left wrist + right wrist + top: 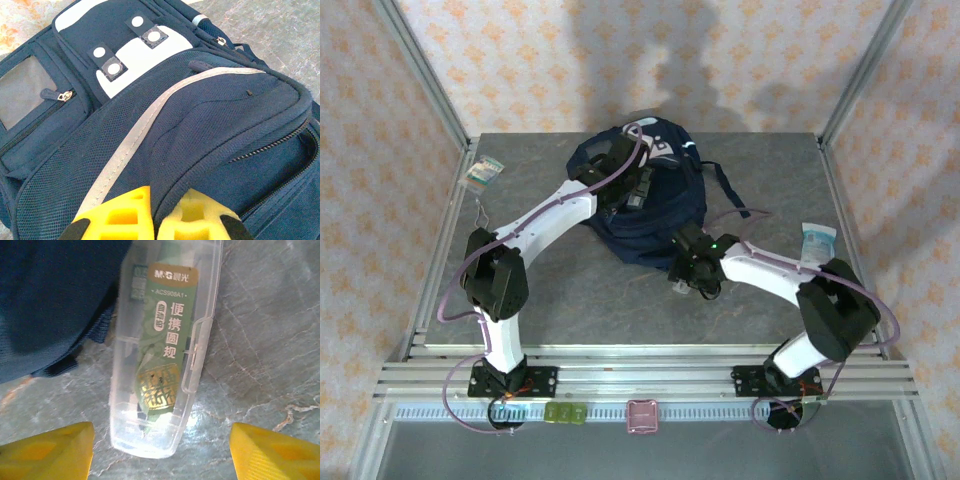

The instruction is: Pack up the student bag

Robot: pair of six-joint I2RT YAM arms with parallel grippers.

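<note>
My right gripper lowers over the clear plastic case's tapered end (681, 287) (145, 434) below the gripper and closes next, since its open fingers already are on either side of the case.
The student bag (655, 215), navy blue with white patches and a grey stripe (135, 135), lies at the back middle of the table. My left gripper (157, 220) is shut on a raised fold of the bag's front pocket flap, beside an open zipper (270, 147); from above it sits on the bag (636, 190). My right gripper (162, 455) stands open just above the table at the bag's near edge (692, 270). A clear plastic case with a green label (165, 350) lies flat between and ahead of its yellow fingers (50, 450), untouched. The bag's edge (55, 300) is left of the case.
A small packet (483, 172) lies at the table's far left and a white-blue packet (817, 243) at the right, near the right arm's elbow. A bag strap (730, 195) trails to the right. Green (565, 411) and pink (641, 415) items rest on the front rail.
</note>
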